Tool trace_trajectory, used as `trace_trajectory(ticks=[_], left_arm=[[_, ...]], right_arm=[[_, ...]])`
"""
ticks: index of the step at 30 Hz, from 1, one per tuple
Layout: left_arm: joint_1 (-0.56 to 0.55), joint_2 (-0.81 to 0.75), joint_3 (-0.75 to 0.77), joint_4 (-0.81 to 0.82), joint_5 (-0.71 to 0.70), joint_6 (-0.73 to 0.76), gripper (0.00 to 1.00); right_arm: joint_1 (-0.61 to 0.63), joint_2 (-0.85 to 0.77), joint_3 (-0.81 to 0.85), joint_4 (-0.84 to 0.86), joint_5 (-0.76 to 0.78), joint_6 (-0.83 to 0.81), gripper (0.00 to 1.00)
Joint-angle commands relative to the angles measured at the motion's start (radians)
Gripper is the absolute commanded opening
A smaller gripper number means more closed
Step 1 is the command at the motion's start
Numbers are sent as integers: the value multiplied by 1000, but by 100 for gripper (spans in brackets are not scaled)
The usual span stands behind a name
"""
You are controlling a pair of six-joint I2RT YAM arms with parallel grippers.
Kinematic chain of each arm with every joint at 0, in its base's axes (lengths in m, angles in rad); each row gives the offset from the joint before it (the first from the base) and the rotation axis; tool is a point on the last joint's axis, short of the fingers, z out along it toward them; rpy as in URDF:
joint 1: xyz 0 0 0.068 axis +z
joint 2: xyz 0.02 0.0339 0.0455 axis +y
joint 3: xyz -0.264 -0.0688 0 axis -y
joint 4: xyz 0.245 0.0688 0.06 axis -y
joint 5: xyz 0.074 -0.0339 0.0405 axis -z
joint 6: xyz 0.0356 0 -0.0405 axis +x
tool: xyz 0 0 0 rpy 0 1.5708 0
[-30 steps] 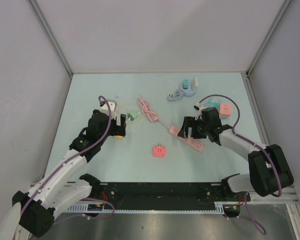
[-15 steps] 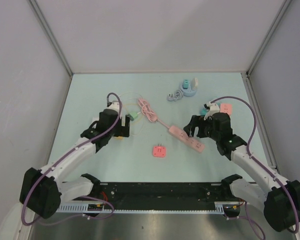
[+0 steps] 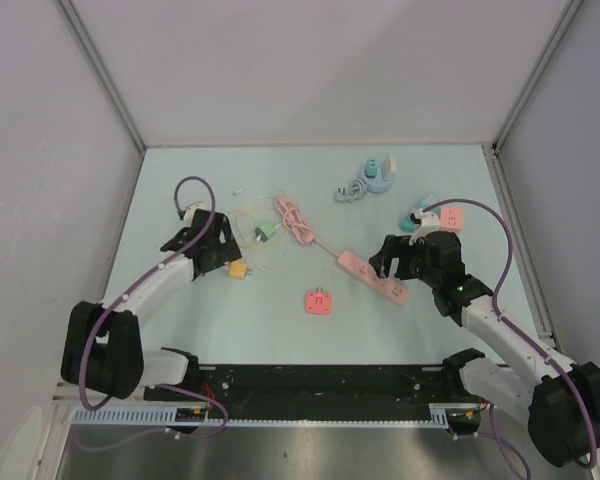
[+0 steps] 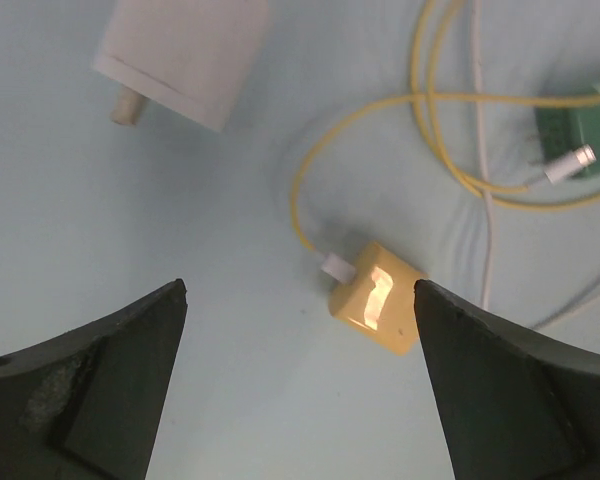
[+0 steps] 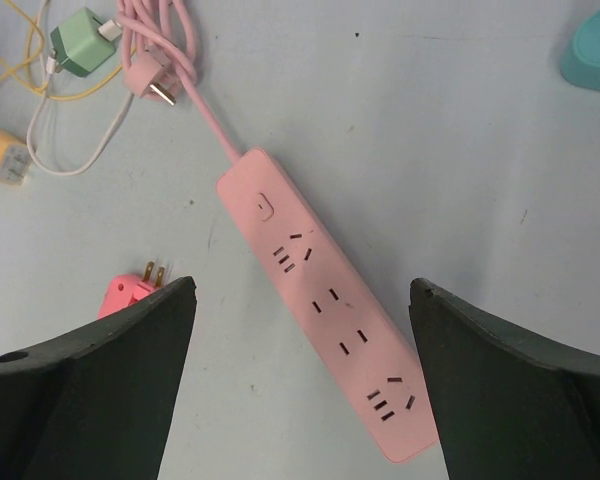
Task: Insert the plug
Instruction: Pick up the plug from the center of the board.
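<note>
My open left gripper moves outward, to the left in the top view and down around the white adapter's body next, since it lies beyond the gripper's fingers.
A pink power strip lies slantwise at mid-table, its sockets facing up. In the right wrist view the strip runs between the spread fingers of my right gripper, which hangs open above it and holds nothing. A small pink plug lies left of the strip, prongs showing. My left gripper is open over a yellow charger with a yellow cable, which sits close to the right finger. From above, the left gripper is just up-left of the yellow charger.
A white adapter lies beyond the left gripper. A green charger and tangled yellow and white cables lie beside the coiled pink cord. Blue-grey items sit at the back; a teal block and a pink cube behind the right arm.
The left arm has swung left and its gripper has come down closer to the table. The right gripper shifted slightly right along the strip. Both stay open.
</note>
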Motion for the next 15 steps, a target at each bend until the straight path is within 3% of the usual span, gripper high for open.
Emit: trace_trajectory(ticks=[1, 9, 15], left_arm=[[144, 21, 78, 37, -23, 8, 100], [255, 266, 292, 22, 43, 261, 100], [344, 344, 309, 38, 80, 361, 100]], right_arm=[[-4, -3, -5, 65, -22, -6, 91], [10, -8, -5, 65, -2, -17, 91], [16, -5, -5, 66, 11, -25, 91]])
